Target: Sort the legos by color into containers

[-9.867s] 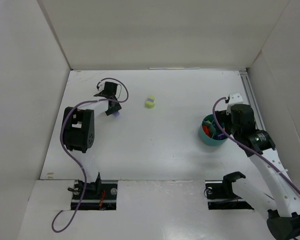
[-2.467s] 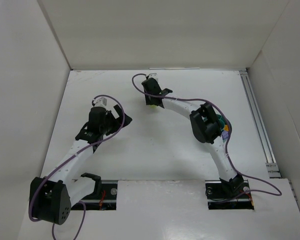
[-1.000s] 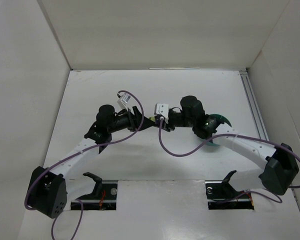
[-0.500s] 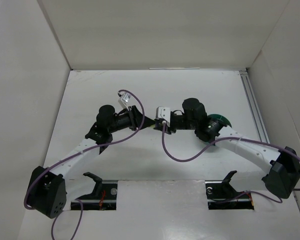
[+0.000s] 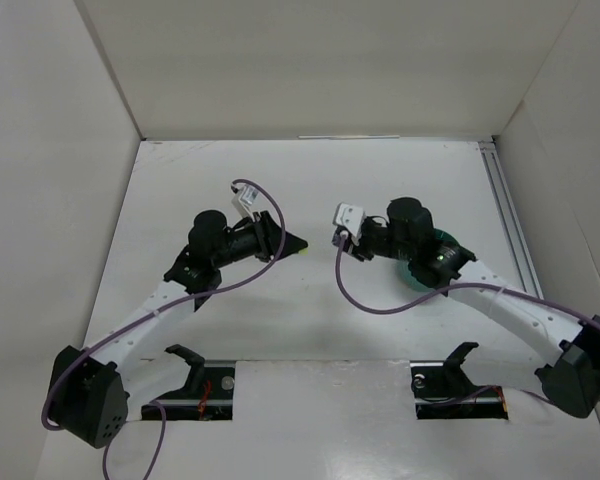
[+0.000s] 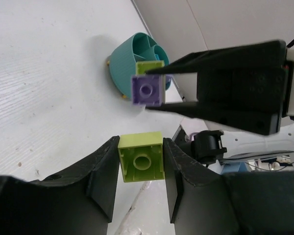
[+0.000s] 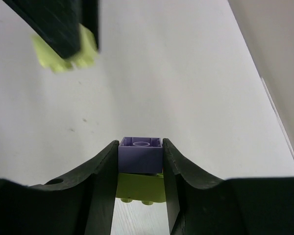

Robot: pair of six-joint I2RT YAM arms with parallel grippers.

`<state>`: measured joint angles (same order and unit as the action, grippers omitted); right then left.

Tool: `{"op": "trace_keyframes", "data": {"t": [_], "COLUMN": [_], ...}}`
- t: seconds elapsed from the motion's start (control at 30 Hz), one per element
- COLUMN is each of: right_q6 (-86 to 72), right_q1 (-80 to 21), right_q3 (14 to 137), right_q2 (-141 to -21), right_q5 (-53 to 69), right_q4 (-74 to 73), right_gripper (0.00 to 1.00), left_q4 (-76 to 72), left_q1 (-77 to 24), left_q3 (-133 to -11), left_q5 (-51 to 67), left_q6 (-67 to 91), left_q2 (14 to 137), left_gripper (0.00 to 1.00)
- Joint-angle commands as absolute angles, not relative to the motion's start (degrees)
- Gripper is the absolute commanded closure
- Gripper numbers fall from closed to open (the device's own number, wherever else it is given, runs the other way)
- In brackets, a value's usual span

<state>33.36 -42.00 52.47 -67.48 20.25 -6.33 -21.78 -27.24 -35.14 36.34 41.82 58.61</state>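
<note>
I should move my left gripper to the right in the top view, over the teal container bowl, to release the green brick into the bowl's open top.
My left gripper (image 6: 140, 147) is shut on a pale green lego brick (image 6: 140, 157), hollow side toward the camera; in the top view this brick (image 5: 302, 250) shows at the left gripper's (image 5: 296, 243) tips. My right gripper (image 7: 140, 147) is shut on a purple brick (image 7: 140, 155) with a second pale green brick (image 7: 141, 187) stuck to it. The two grippers face each other a short gap apart above mid-table. The teal container bowl (image 6: 137, 58) stands behind the right gripper (image 5: 343, 245), and in the top view the bowl (image 5: 448, 244) is mostly hidden by the right arm.
White walls close in the table on three sides. A rail (image 5: 507, 215) runs along the right edge. Purple cables loop from both wrists. Both arm bases stand at the near edge.
Left jaws have closed on the pale green brick. The grippers, which met tip to tip mid-table, have drawn apart, the right one moving right with the purple and green pair.
</note>
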Motion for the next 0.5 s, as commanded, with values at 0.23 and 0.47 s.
{"op": "trace_keyframes", "data": {"t": [0.23,0.47], "right_q6": [30.5,22.4], "right_q1": [-28.4,-17.9], "right_q3": [52.0,56.1], "right_q2": [-55.7,-46.9], "right_q5": [7.1,-15.2], "right_q4": [-19.5,-32.5], "right_gripper": [0.75,0.75], "left_q4": [-15.9,-10.7], "left_q1": [-27.4,-37.0], "left_q3": [-46.3,-65.9], "left_q5": [31.5,25.7], "left_q6": [36.9,28.6], "left_q2": [63.5,82.6], "left_gripper": [0.82,0.82]}}
